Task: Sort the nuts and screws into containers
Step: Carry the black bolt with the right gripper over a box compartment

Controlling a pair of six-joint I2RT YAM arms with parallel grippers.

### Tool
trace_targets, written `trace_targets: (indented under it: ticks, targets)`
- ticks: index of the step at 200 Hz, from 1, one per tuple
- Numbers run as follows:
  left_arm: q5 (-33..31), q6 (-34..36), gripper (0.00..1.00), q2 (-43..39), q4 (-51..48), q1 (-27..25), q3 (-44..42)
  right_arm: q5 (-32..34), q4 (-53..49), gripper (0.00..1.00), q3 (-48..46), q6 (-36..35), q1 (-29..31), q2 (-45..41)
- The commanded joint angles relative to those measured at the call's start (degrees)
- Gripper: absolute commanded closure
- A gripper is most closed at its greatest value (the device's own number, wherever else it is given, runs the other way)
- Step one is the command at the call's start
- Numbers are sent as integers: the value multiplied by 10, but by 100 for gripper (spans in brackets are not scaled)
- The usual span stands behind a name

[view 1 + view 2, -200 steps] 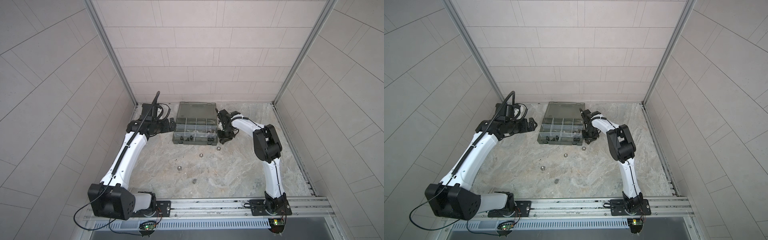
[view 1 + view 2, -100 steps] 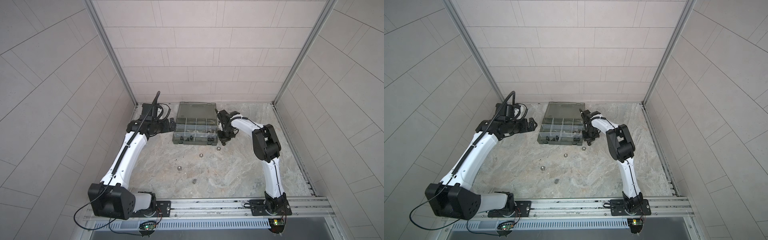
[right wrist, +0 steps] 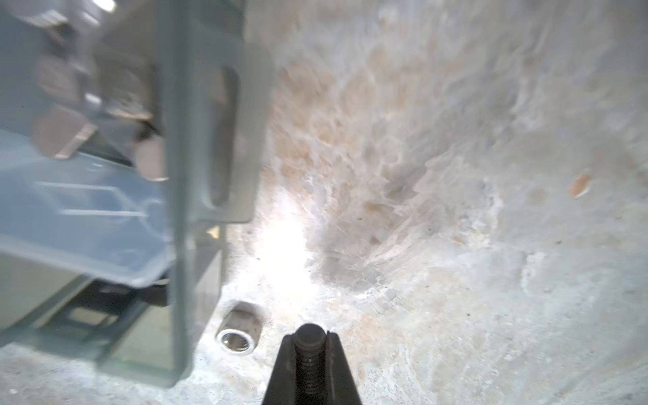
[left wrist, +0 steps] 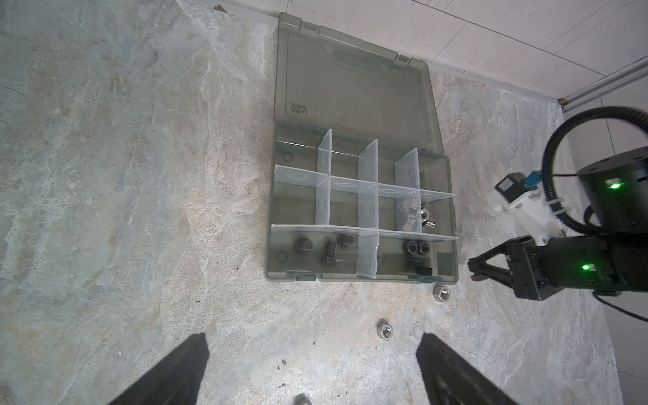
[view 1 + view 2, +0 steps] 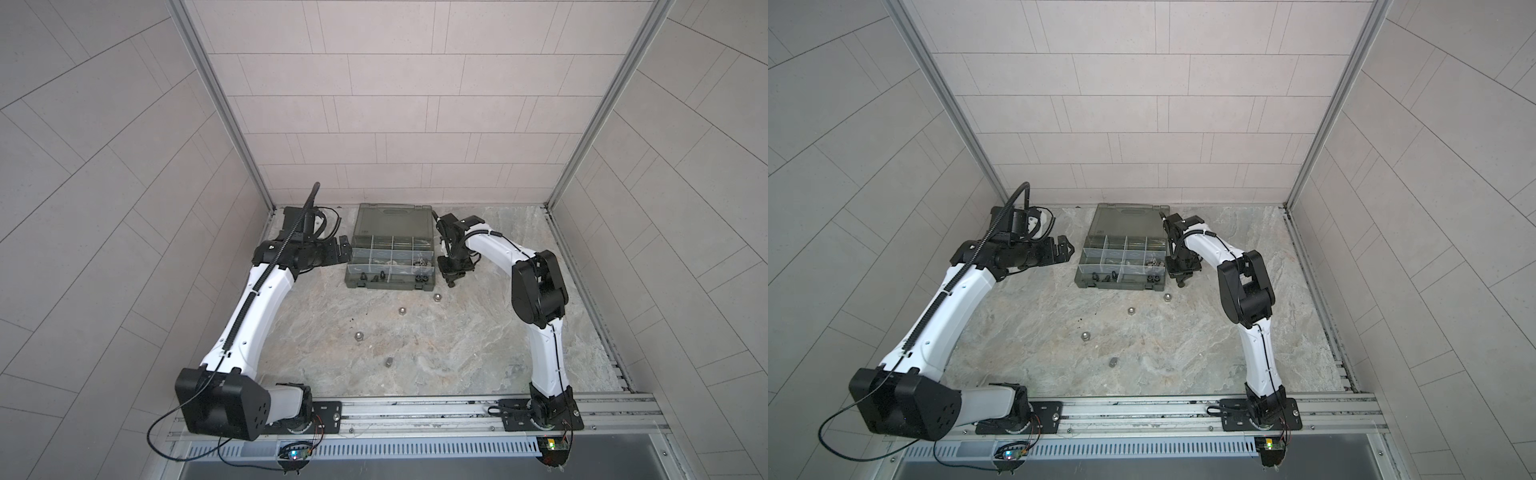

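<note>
Next I should raise my right gripper, carry it across and release the screw in the case's front cell nearer my left gripper, since black screws already lie there.
The containers are cells of a grey-green case [image 5: 388, 286] [image 5: 1119, 286] [image 4: 350, 277] lying open near the back wall. Its front left cell holds black screws [image 4: 329, 252]. The front right cell holds black nuts [image 4: 417, 247], and silver wing nuts [image 4: 415, 219] lie in the cell behind it. Several silver nuts [image 5: 402, 311] [image 5: 1131, 311] [image 4: 384, 330] lie loose on the table. My right gripper [image 5: 451, 284] [image 5: 1180, 284] [image 3: 310, 354] points down just right of the case, shut on a black screw [image 3: 310, 345]. My left gripper [image 5: 345, 245] [image 5: 1065, 249] [image 4: 312, 350] hovers open and empty left of the case.
A silver nut [image 3: 238, 333] [image 5: 437, 297] sits by the case's front right corner, close to my right fingertips. The open lid [image 4: 350, 87] lies flat toward the back wall. Tiled walls close in the back and both sides; a metal rail [image 5: 415, 409] runs along the front.
My right gripper's jaws have closed on the black screw beside the case. The left arm has stayed where it was, still open.
</note>
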Motion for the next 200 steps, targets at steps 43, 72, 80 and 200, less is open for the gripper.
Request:
trace_targets:
  ticks: [43,72,80,200]
  targets:
    - [-16,8,0,-24,-9,-1,-12,-155,64,99,74,80,28,-19]
    - [-25,11,0,-30,-13,0,-12,-209,114,99,111,117,49,19]
    - [-27,11,0,-31,-14,0,-13,-216,116,98,133,117,58,34]
    - [-52,20,0,-51,-39,0,-23,-238,89,98,294,106,116,172]
